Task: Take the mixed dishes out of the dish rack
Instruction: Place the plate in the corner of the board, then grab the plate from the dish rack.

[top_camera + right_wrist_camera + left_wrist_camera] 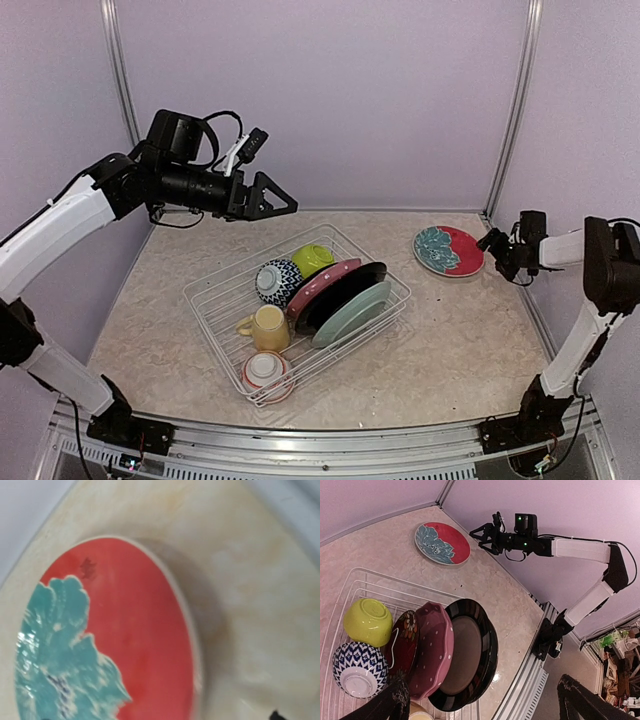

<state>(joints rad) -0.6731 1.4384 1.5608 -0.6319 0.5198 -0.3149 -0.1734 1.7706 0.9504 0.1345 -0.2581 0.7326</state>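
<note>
I should move my left gripper to the right in the top view and lower it onto the black plate's upper rim (350, 284) (485, 642), because that rim is exposed next to the pink plate.
The white wire dish rack (215, 300) sits mid-table. It holds a blue-patterned bowl (277, 281), a lime green bowl (312, 258), a pink dotted plate (318, 286), a black plate (346, 293), a teal plate (354, 313), a pale yellow mug (268, 328) and a red-white bowl (267, 371). A dark red plate (402, 640) stands between the bowls and the pink plate. My left gripper (275, 198) is open and empty, high above the rack's far side. My right gripper (492, 242) is open beside a red plate with a teal leaf (450, 250), which lies flat on the table.
The red plate (140, 640) fills the right wrist view, lying near the back right corner. Purple walls close in the back and sides. A metal rail (320, 450) runs along the near edge.
</note>
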